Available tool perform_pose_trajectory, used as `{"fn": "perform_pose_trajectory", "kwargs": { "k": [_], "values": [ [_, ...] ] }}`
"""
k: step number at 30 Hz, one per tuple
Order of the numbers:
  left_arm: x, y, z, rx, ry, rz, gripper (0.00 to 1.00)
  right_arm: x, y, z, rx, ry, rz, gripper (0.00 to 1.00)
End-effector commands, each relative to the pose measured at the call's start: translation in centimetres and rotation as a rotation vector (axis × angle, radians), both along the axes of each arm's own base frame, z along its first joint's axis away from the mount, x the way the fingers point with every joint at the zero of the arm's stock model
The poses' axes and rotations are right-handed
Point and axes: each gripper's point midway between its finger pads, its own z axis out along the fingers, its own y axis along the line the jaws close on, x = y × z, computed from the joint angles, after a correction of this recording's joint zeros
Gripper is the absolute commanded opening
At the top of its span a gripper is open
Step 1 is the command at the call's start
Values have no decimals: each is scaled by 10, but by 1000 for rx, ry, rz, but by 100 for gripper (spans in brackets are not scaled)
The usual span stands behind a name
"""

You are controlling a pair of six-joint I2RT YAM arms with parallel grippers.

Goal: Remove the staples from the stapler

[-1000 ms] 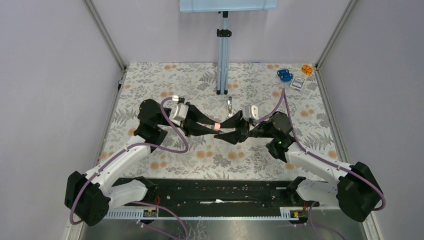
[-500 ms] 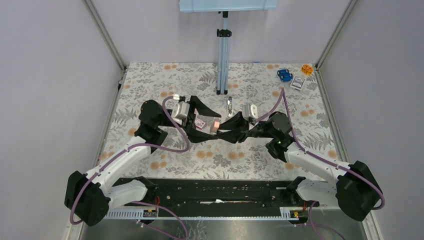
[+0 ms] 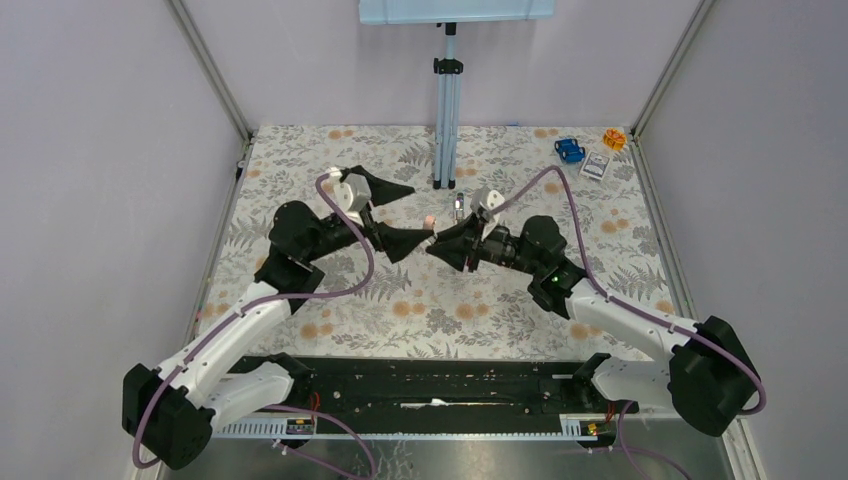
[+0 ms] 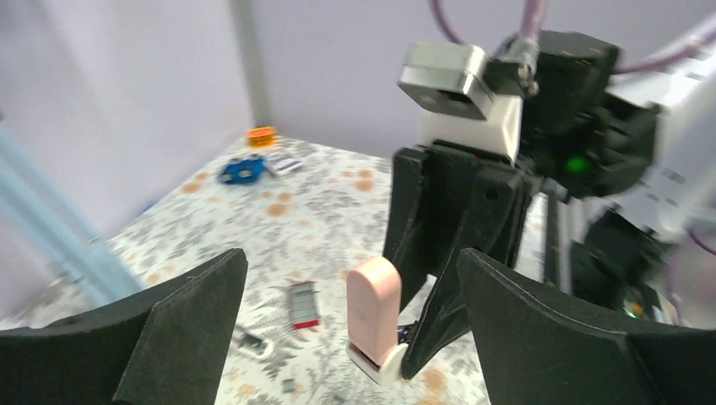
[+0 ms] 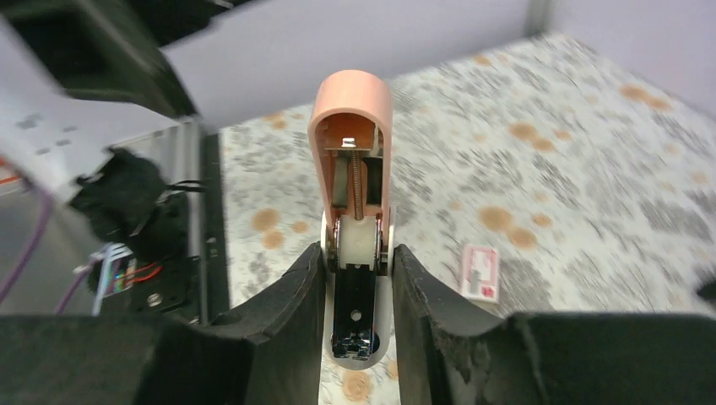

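The floral mat is bare below and outward near the stand pole, so my right gripper needs to turn its fingers down next, lower the stapler there and let go of it.
The stapler has a pink top cover swung up and a white base. My right gripper is shut on that base, one finger on each side. The black magazine channel with its chrome end lies bare between the fingers; I cannot tell if staples are in it. From above, the stapler hangs over the mat's middle in my right gripper. My left gripper stands wide open, facing the stapler without touching it, and holds nothing. From above, my left gripper sits just left of the stapler.
A small red-and-grey staple box and a small metal piece lie on the floral mat. A stand pole rises at the back centre. A blue toy, an orange item and a card sit far right.
My left gripper has opened wide, let go of the stapler and drawn back to the left. My right gripper has carried the stapler a little farther back, with its cover up.
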Motion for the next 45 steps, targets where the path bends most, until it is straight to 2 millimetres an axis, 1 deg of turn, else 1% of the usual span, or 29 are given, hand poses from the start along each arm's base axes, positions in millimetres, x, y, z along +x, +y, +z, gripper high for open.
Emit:
{"fn": "perform_pose_trajectory", "kwargs": {
  "k": [1,4,5,6,8,9,10,13,15,16,17,19,22,27,30,31,32,33,37,42,45],
  "values": [
    [49,36,4,-65,89,351,99,58,-10,-16,-102,137,-308,0],
    [64,54,-3,-86,153,477,99,84,-13,-35,-164,281,-442,0],
    [69,59,-8,-77,174,521,99,94,-11,-34,-175,320,-480,0],
    [76,65,-15,-54,199,575,99,99,-10,-46,-226,379,-508,3],
    [96,83,-34,18,276,721,99,112,-6,-56,-279,448,-558,4],
    [109,95,-48,62,321,820,99,119,-5,-68,-308,489,-597,4],
    [116,104,-57,99,355,883,99,129,-8,-72,-316,506,-654,4],
    [125,123,-72,146,414,1007,99,150,-15,-86,-321,545,-805,0],
    [128,131,-80,143,439,1059,99,165,-23,-95,-317,572,-920,0],
    [128,135,-85,149,447,1076,99,167,-31,-108,-350,607,-988,0],
    [129,137,-88,158,454,1091,99,171,-35,-115,-369,628,-1033,0],
    [128,141,-91,186,457,1107,99,177,-34,-127,-396,656,-1074,0],
    [128,145,-92,195,444,1124,99,187,-29,-141,-388,672,-1102,0],
    [126,149,-96,225,435,1132,99,204,-25,-161,-425,667,-1160,0],
    [125,150,-94,219,435,1135,99,212,-22,-171,-449,656,-1175,0],
    [124,149,-94,216,439,1132,99,214,-21,-178,-466,656,-1177,0],
    [124,148,-95,217,442,1126,99,216,-20,-179,-469,653,-1176,0],
    [124,146,-95,217,444,1120,99,217,-19,-185,-483,654,-1176,0],
    [125,144,-100,238,451,1110,99,219,-19,-201,-522,655,-1185,0],
    [126,143,-102,244,447,1105,99,217,-22,-213,-556,654,-1189,0],
    [126,144,-103,247,445,1107,99,217,-19,-220,-568,662,-1170,1]
  ]
}}
